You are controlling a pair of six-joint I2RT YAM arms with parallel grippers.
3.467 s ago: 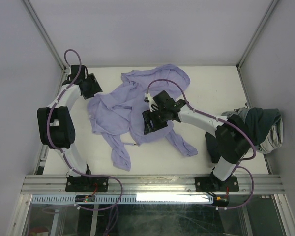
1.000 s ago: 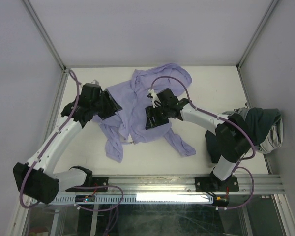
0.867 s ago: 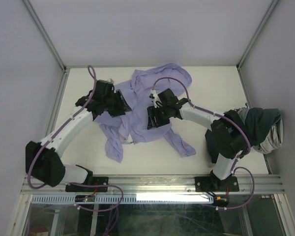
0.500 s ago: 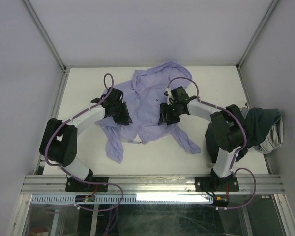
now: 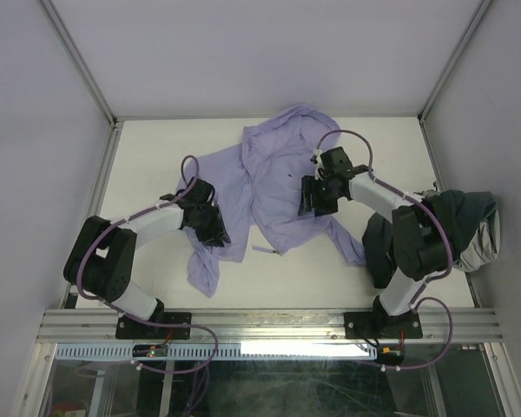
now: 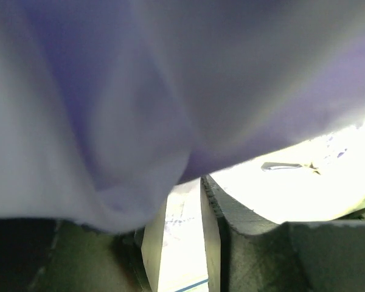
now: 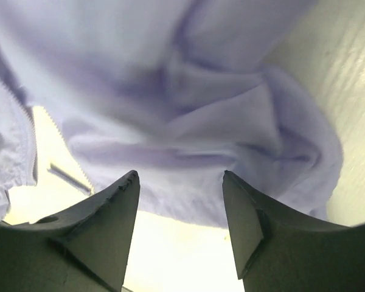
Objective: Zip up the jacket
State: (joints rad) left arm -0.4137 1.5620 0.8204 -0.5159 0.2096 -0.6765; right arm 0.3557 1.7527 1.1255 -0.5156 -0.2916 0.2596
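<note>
My right gripper will next move back and down to the jacket's hem corner, to the gripper's left in the top view, because the zipper teeth end there.
The lavender jacket [image 5: 282, 178] lies crumpled and open in the middle of the table, one sleeve trailing to the front left [image 5: 200, 265]. My left gripper [image 5: 212, 229] sits at the jacket's left edge; in the left wrist view the fabric [image 6: 140, 91] drapes over it and hides the left fingertip, while table shows through a narrow gap between the jaws [image 6: 182, 191]. My right gripper [image 5: 316, 201] rests on the jacket's right side, jaws wide open [image 7: 179, 176], fabric [image 7: 188, 121] just past the tips. Zipper teeth [image 7: 30, 131] run along the left edge.
A dark grey-green bunched garment [image 5: 464, 224] hangs at the table's right edge beside the right arm. A small lavender zipper pull [image 5: 266, 249] lies on the table at the jacket's hem, also in the left wrist view [image 6: 281, 165]. Frame posts stand at the corners.
Both grippers have moved: the right moved right and the jacket's body shifted right with it, the left moved right and toward the front. The jacket is more spread out.
</note>
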